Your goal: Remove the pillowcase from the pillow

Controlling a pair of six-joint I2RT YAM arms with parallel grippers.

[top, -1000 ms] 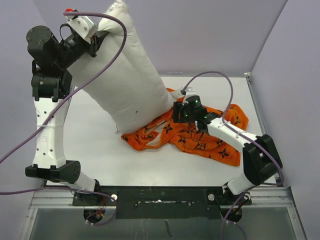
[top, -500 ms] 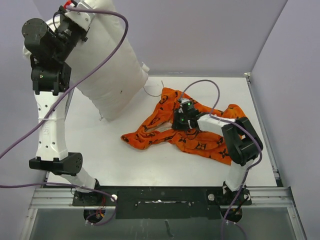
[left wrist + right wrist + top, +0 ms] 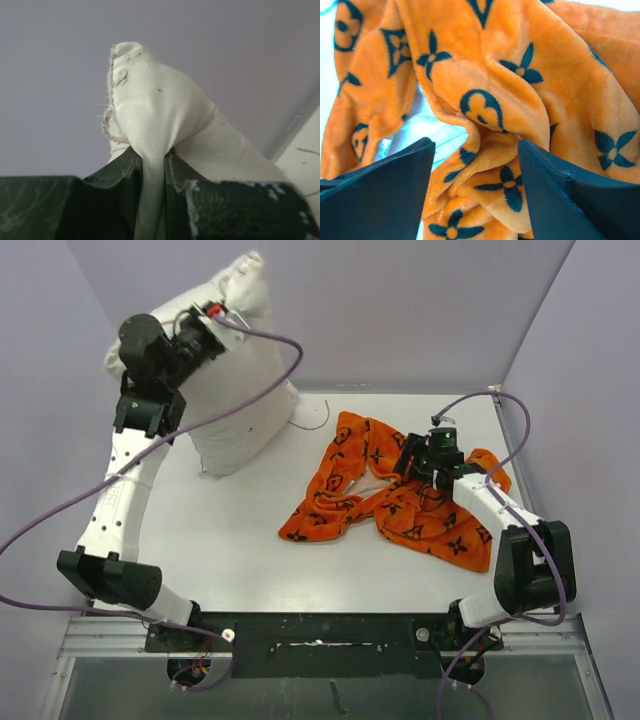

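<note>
The pillow [image 3: 245,400] is already uncovered. So my left gripper will move down and to the right in the top view, toward the pillowcase's nearest edge [image 3: 324,478], and let go of the pillow.
The white pillow [image 3: 245,400] is out of its cover and hangs upright at the back left, its lower end at the table. My left gripper [image 3: 215,320] is shut on a pinch of its upper corner. In the left wrist view the white cloth [image 3: 160,105] is squeezed between the jaws of the left gripper [image 3: 152,155]. The orange pillowcase [image 3: 385,490] with dark motifs lies crumpled on the table right of centre. My right gripper [image 3: 422,462] is low over it, open. In the right wrist view a fold of the pillowcase [image 3: 510,60] lies between the spread jaws of the right gripper [image 3: 475,145].
Lilac walls close the table [image 3: 240,530] at the back and both sides. A purple cable [image 3: 270,340] loops from the left arm across the pillow. A loose thread [image 3: 315,425] lies by the pillow's lower corner. The arm bases stand at the near edge.
The left arm swung the pillow back and to the left, free of the pillowcase, then lowered it a little. The pillowcase shifted right. The right gripper moved right along it.
</note>
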